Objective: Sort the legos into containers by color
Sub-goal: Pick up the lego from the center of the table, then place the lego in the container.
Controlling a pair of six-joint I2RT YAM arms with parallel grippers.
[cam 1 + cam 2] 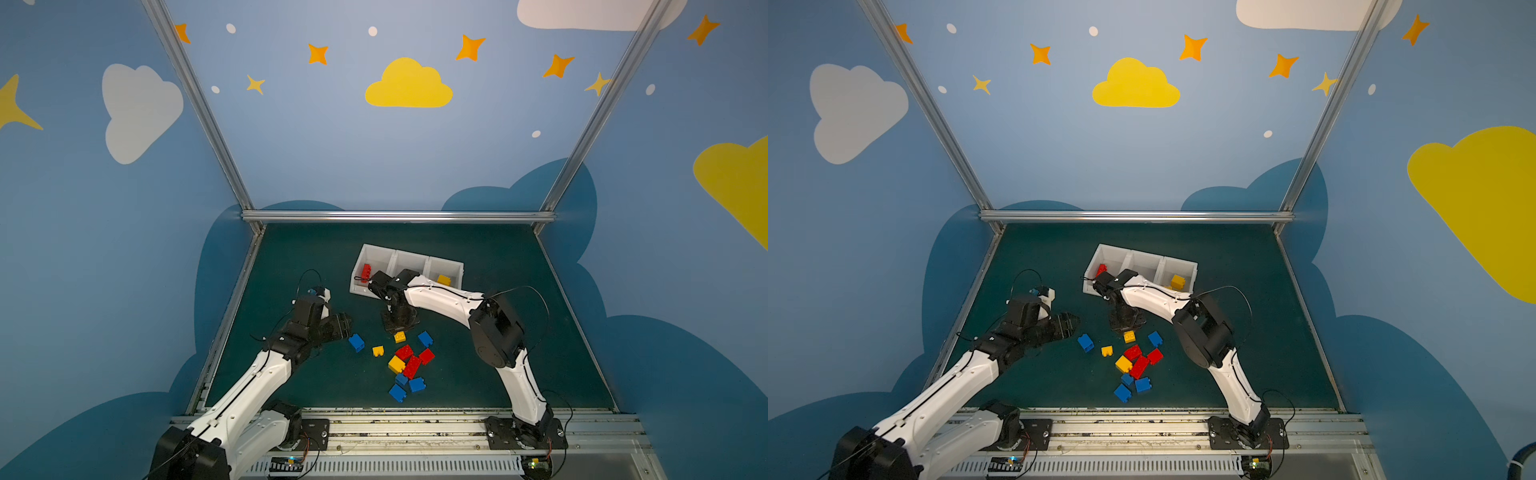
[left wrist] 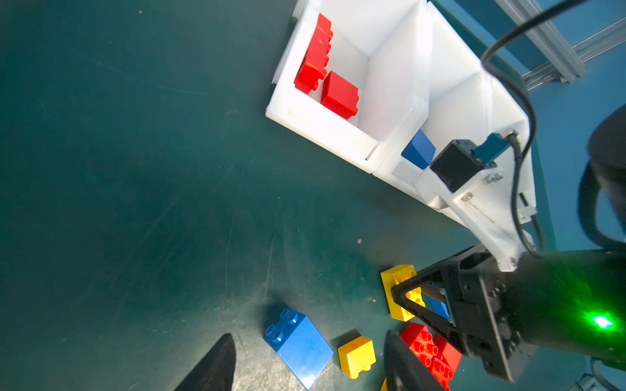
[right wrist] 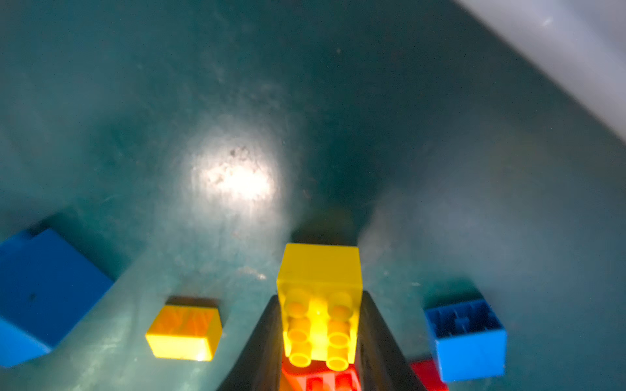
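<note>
The container's end section with yellow inside lies outward, so my right gripper should next move up and outward over it and release the yellow lego.
A white three-part container [image 1: 409, 254] stands at the back of the mat. Its compartments hold red legos [image 2: 321, 67], a blue lego [image 2: 418, 149] and yellow legos [image 1: 444, 279]. My right gripper [image 3: 320, 301] points down just in front of the container, shut on a yellow lego [image 3: 318, 267] at the mat; this yellow lego [image 1: 400, 336] also shows in a top view. My left gripper [image 2: 310, 335] is open, and a blue lego [image 2: 299, 345] lies on the mat between its fingers. In a top view this blue lego [image 1: 356, 342] sits just right of the left gripper [image 1: 345, 326].
A loose heap of red, yellow and blue legos [image 1: 407, 363] lies in front of the right gripper. A small yellow lego [image 1: 377, 351] and another blue lego [image 1: 425, 338] lie apart from it. Aluminium rails [image 1: 397, 216] edge the mat.
</note>
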